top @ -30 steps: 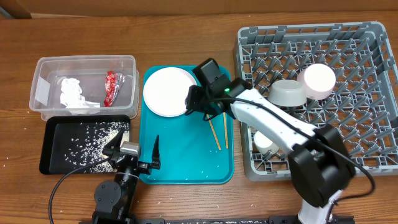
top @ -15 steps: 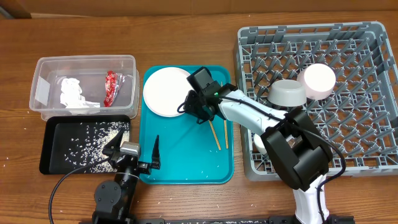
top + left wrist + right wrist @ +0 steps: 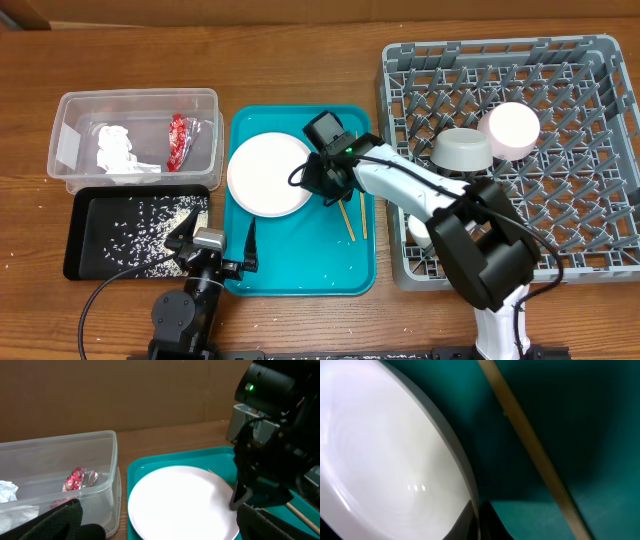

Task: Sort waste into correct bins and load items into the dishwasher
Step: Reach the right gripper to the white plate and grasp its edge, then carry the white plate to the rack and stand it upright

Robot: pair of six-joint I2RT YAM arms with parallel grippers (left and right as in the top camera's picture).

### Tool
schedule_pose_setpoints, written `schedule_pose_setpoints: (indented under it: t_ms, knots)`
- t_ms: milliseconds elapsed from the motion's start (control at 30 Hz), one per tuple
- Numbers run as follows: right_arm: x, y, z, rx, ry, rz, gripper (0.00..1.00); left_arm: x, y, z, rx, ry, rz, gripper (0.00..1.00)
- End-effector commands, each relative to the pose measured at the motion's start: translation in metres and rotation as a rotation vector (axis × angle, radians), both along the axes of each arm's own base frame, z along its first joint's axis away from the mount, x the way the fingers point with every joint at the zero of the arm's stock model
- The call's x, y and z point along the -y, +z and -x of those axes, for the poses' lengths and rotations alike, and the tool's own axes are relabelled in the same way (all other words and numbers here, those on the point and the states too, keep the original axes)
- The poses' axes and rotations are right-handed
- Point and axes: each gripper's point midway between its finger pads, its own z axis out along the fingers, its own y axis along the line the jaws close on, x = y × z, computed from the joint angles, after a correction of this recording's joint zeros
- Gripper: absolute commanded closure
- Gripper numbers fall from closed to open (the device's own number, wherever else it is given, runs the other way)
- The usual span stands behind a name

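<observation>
The plate (image 3: 262, 175) lifts, tilts and swings with my right gripper over the rack's far rows for release next, as they're outward and to its right in the overhead view.
My right gripper (image 3: 318, 180) is shut on the right rim of the large round plate (image 3: 262, 175), over the left half of the teal tray (image 3: 300, 262). In the right wrist view the jaws (image 3: 477, 520) pinch the plate's edge (image 3: 385, 450) beside a chopstick (image 3: 535, 455). Two chopsticks (image 3: 350, 215) lie on the tray just right of the gripper. My left gripper (image 3: 218, 243) is open and empty at the tray's front left; its view shows the plate (image 3: 180, 500). The grey bowl (image 3: 462, 150), pink bowl (image 3: 508, 130) and white cup (image 3: 428, 230) sit in the dishwasher rack (image 3: 570, 200).
The clear tub (image 3: 70, 110) at the left holds the red wrapper (image 3: 178, 140) and white napkin (image 3: 115, 150). The black tray (image 3: 75, 240) in front of it holds scattered rice grains. A few grains lie on the teal tray's front part.
My right gripper has closed on the plate's rim and drawn the plate a little toward the front of the teal tray. The left arm has not moved.
</observation>
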Motion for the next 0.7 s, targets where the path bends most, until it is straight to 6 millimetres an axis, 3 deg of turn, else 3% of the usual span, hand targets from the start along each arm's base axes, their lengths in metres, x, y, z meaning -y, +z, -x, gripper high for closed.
schedule_pose_setpoints:
  t_ms: [0,133,300,400,533,667]
  knots:
    - [0.007,0.074,-0.022,0.221,0.060,-0.007,0.96,-0.002,-0.001,0.000,-0.002,0.012,0.007,0.00]
    - [0.058,0.133,-0.034,0.399,-0.029,0.152,0.96,-0.002,-0.001,0.000,-0.002,0.012,0.007,0.00]
    - [0.143,0.210,-0.049,0.657,-0.147,0.432,0.96,-0.002,-0.001,0.000,-0.002,0.012,0.007,0.00]
    - [0.219,0.250,-0.055,0.751,-0.339,0.661,0.96,-0.002,-0.001,0.000,-0.002,0.012,0.007,0.00]
    - [0.297,0.272,-0.055,0.772,-0.562,0.922,0.96,-0.002,-0.001,0.000,-0.002,0.012,0.007,0.00]
    - [0.343,0.285,-0.064,0.774,-0.651,1.036,0.96,-0.002,-0.001,0.000,-0.002,0.012,0.007,0.00]
